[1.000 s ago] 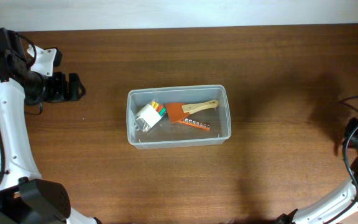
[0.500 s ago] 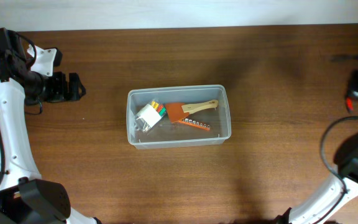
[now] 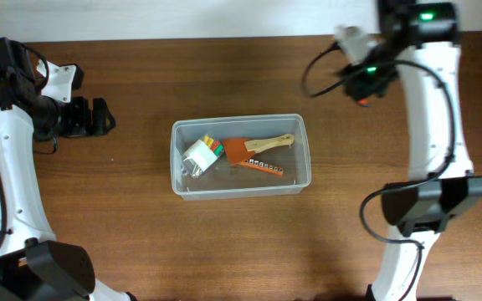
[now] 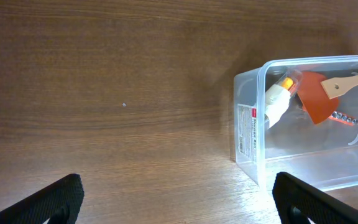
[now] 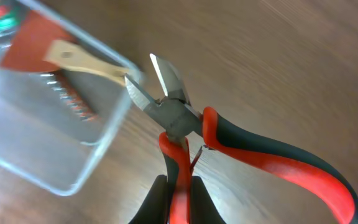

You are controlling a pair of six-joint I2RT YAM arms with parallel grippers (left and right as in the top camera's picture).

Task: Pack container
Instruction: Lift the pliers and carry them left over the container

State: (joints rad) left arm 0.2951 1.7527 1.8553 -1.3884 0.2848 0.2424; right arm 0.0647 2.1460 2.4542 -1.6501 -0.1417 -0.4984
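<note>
My right gripper next moves to the left in the overhead view and down over the strip of small bits. It releases the pliers [image 3: 364, 100] then, inside the tub.
The container [image 3: 239, 119], a clear plastic tub, stands mid-table. Inside lie a white block with coloured tips [image 3: 199, 155], an orange scraper with a wooden handle [image 3: 258, 148] and a strip of small bits [image 3: 263, 167]. My right gripper [image 3: 360, 87] hovers behind the tub's right end, shut on one handle of red-and-black cutting pliers [image 3: 364, 100]. In the right wrist view the gripper [image 5: 180, 186] clamps that handle, and the pliers [image 5: 253, 155] point their open blades at the container's corner [image 5: 98, 146]. My left gripper [image 3: 99, 117] stands open to the tub's left, with nothing between its fingers [image 4: 61, 196].
Dark wooden tabletop [image 3: 141, 234] surrounds the tub. The right arm's column [image 3: 429, 125] rises over the table's right side. A pale wall strip [image 3: 224, 17] runs along the back edge.
The right arm has swung from the table's far right edge up and leftward to behind the tub's right end, carrying the pliers. The left arm and tub have not moved.
</note>
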